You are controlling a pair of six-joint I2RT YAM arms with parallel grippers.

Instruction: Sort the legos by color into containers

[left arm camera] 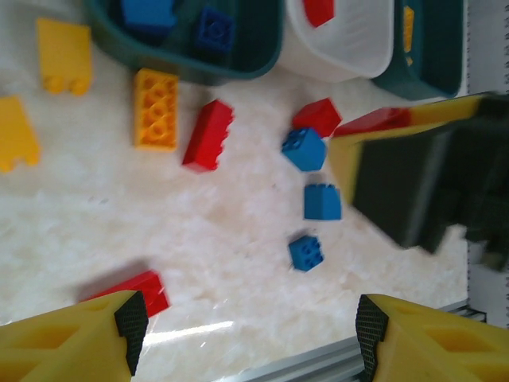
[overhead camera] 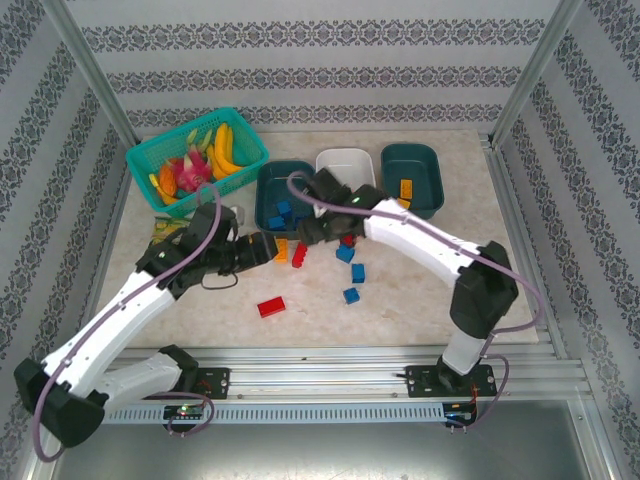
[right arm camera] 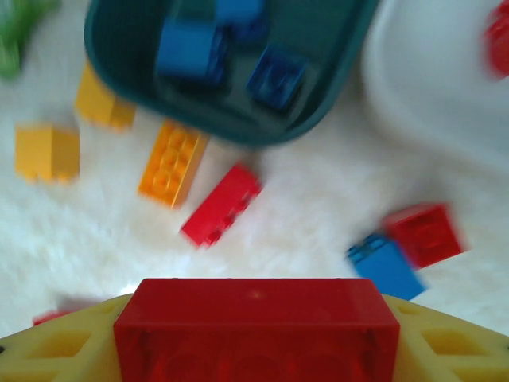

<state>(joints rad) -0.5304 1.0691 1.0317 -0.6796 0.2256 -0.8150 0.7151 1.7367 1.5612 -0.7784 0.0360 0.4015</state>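
My right gripper holds a red lego and needs to move it outward over the white tray [overhead camera: 345, 160] [right arm camera: 445, 87] next, then lower it inside. The tray already has a red lego in it.
My right gripper [right arm camera: 256, 354] is shut on a red lego [right arm camera: 256, 314] and hovers just in front of the left dark teal tray [overhead camera: 268, 205]. That tray holds blue legos [right arm camera: 191, 46]. The white tray [overhead camera: 345, 160] holds a red lego [left arm camera: 319, 11], and the right teal tray [overhead camera: 425, 160] an orange one [overhead camera: 406, 189]. My left gripper [left arm camera: 250, 326] is open with nothing between its fingers, over the table near a loose red lego [left arm camera: 131, 290]. Loose blue legos [left arm camera: 322, 201], red ones [left arm camera: 208, 135] and orange-yellow ones [left arm camera: 156, 108] lie between the trays and the front edge.
A bright teal mesh basket [overhead camera: 160, 150] of toy fruit stands at the back left. A metal rail [overhead camera: 330, 365] runs along the table's near edge. Upright frame posts [overhead camera: 95, 70] stand at the back corners.
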